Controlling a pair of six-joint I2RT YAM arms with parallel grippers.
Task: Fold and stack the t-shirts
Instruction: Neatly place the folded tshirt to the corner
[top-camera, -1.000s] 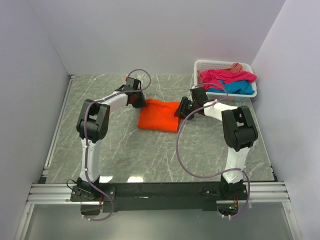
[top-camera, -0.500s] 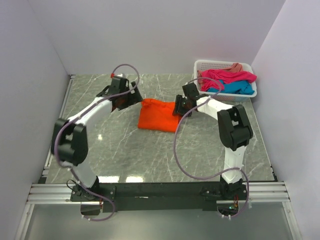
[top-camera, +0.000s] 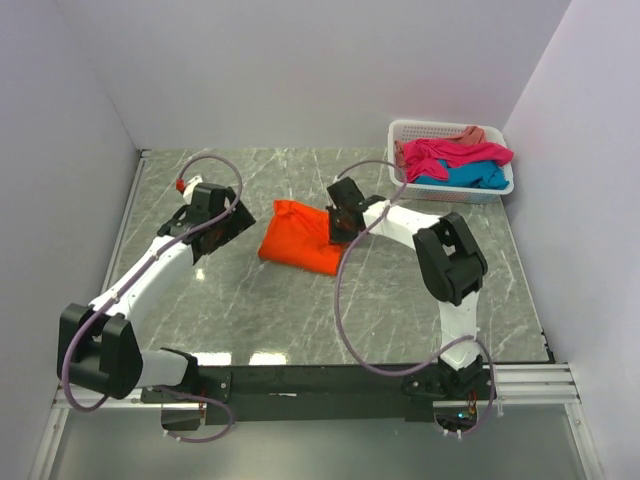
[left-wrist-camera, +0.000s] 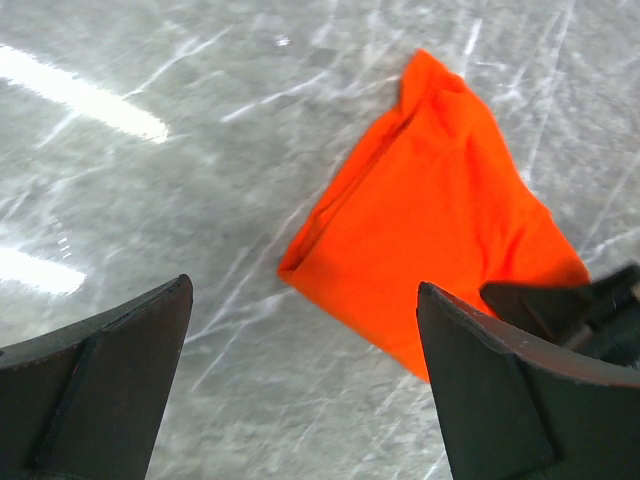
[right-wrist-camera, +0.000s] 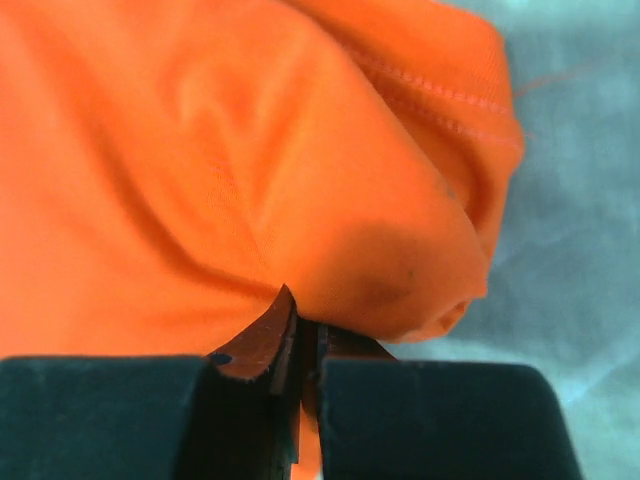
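Observation:
The folded t-shirt goes with my right gripper to the bare tabletop before the basket, to its right in the top view, next, and is released there.
The orange t-shirt (top-camera: 298, 240) lies folded in a compact bundle mid-table; the left wrist view shows it as a slanted patch (left-wrist-camera: 440, 210). My right gripper (top-camera: 335, 228) is shut on its right edge, the jaws (right-wrist-camera: 300, 340) pinching a bulge of orange cloth (right-wrist-camera: 200, 180). My left gripper (top-camera: 238, 228) stands wide open just left of the bundle, apart from it, with nothing held between its fingers (left-wrist-camera: 520, 390). The magenta (top-camera: 450, 152), turquoise (top-camera: 470, 177) and salmon (top-camera: 473, 133) t-shirts lie heaped in the basket.
The white slotted basket (top-camera: 400, 128) stands at the back right corner, against the walls. The marble table (top-camera: 250, 300) is bounded by a metal rail on the left and the arm bases at the near edge.
My left gripper has opened, let go of the orange t-shirt and drawn back to the left. My right gripper has shut on the shirt's right edge and shifted it leftward.

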